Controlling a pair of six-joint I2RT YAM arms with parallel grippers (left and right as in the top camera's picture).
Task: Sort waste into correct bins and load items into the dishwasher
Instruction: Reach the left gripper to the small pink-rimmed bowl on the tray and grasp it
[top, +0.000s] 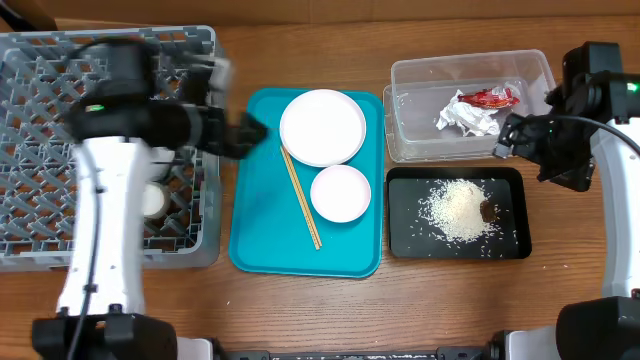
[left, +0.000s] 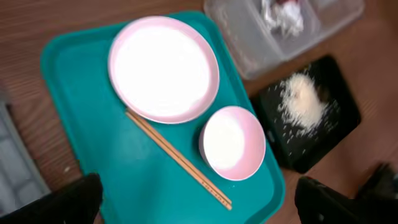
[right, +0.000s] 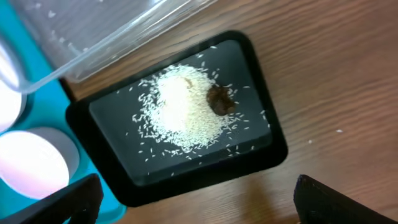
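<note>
The robot will move its left gripper across the teal tray first, to get down to the pink bowl's rim by the black tray (left: 262, 132).
A white plate (top: 322, 126), a white bowl (top: 340, 192) with a pink inside (left: 233, 142) and wooden chopsticks (top: 300, 197) lie on the teal tray (top: 258, 220). The clear tub (top: 412, 130) holds the red wrapper (top: 490, 97) and crumpled white paper (top: 465, 117). The black tray (top: 405, 215) holds rice (top: 458, 208) and a brown scrap (top: 488, 211). My left gripper (top: 245, 132) is open and empty over the teal tray's left edge (left: 199, 208). My right gripper (top: 508, 137) is open and empty above the black tray's right side (right: 199, 205).
The grey dish rack (top: 40, 90) stands at the left, with a small white cup (top: 152, 200) in it partly hidden by my left arm. Bare wooden table lies in front of the trays.
</note>
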